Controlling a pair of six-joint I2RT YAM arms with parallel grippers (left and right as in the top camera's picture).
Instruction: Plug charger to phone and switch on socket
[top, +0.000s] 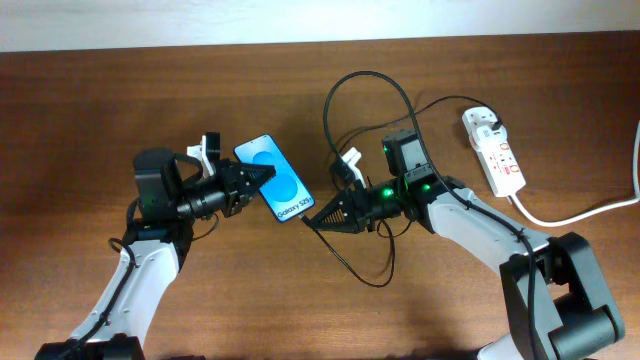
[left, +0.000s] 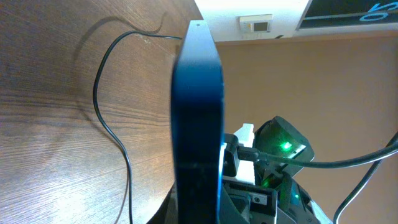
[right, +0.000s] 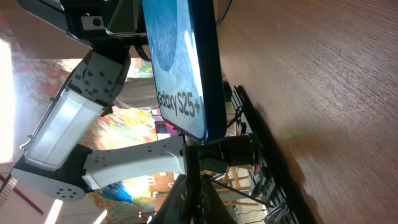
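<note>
I need to move my right gripper away from the phone and down to the tabletop next and release the connector end, because it is still outside the phone's bottom edge.
The phone has a light blue screen with "Galaxy S25" text at its near end. My left gripper is shut on its upper part and holds it above the table. It shows edge-on in the left wrist view and screen-on in the right wrist view. My right gripper is shut on the charger cable's connector end, right at the phone's bottom edge. The thin black charger cable loops over the table to a plug in the white socket strip at the far right.
The strip's thick white cord runs off the right edge. Slack charger cable lies in front of my right arm. A loop of cable lies on the wood right of the phone.
</note>
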